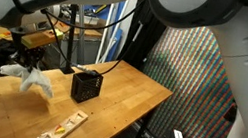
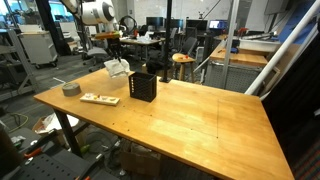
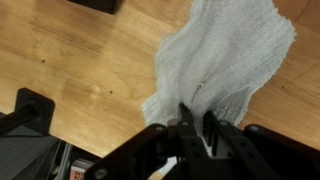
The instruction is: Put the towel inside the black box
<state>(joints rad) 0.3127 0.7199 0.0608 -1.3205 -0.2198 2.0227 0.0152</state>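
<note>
The towel (image 1: pixel 33 78) hangs beside the box, so next I will move my gripper across the table over the black box's open top (image 1: pixel 89 74), then down, to let the towel go.
The white towel (image 3: pixel 225 60) hangs from my gripper (image 3: pixel 198 122), whose fingers are shut on its upper edge. In both exterior views the towel (image 1: pixel 33 78) (image 2: pixel 117 68) hangs just above the wooden table, to one side of the black box. The black box (image 1: pixel 86 86) (image 2: pixel 143 86) stands upright and open-topped on the table, a short way from the towel. A corner of it shows at the left of the wrist view (image 3: pixel 30 108). My gripper (image 1: pixel 30 58) (image 2: pixel 114 58) is above the towel.
A wooden tray with small items (image 2: pixel 99 99) (image 1: pixel 62 127) lies near the table's edge. A roll of grey tape (image 2: pixel 70 88) sits near the table corner. Chairs, desks and lab equipment stand beyond the table (image 2: pixel 200 110).
</note>
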